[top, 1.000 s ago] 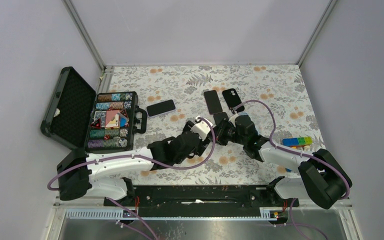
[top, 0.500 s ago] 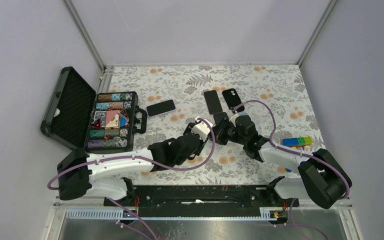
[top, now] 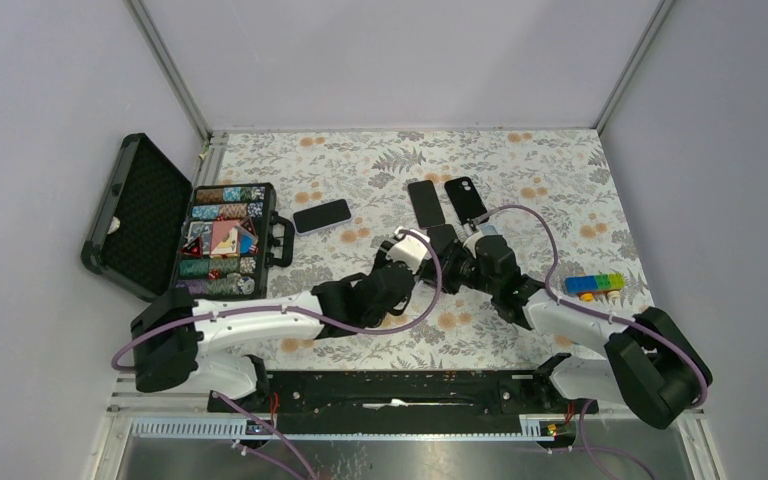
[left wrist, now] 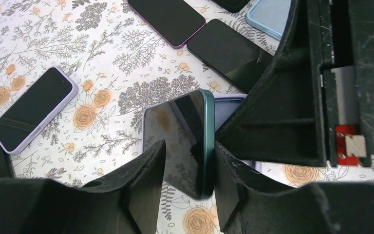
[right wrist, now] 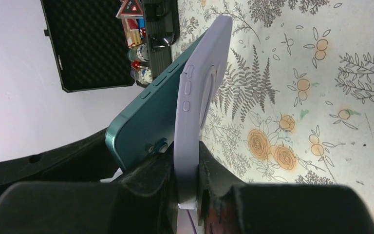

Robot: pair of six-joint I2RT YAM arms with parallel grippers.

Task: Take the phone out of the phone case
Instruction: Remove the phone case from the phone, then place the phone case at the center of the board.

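Note:
The case goes outward in my right gripper next, down onto the cloth beside the far black phone for release, since that cloth lies bare toward the lilac-cased one.
In the right wrist view my right gripper (right wrist: 187, 163) is shut on the lower edge of the lilac phone case (right wrist: 195, 97) and holds it upright on its side above the table. The teal phone (right wrist: 146, 122) is tilted out of the case at its camera end. In the left wrist view my left gripper (left wrist: 190, 145) is open around the corner of the teal phone (left wrist: 187, 131). The right finger (left wrist: 229, 170) touches the phone's edge and a gap shows at the left finger. In the top view both grippers, left (top: 415, 255) and right (top: 455, 262), meet at mid-table.
Several other phones lie on the floral cloth: a lilac-cased one (top: 321, 214), a black one (top: 424, 202) and one face down (top: 465, 198). An open black case of poker chips (top: 222, 240) stands at the left. Coloured blocks (top: 593, 284) lie at the right.
Both grippers have shifted slightly to the right with the phone and case between them. The left arm has stretched further forward.

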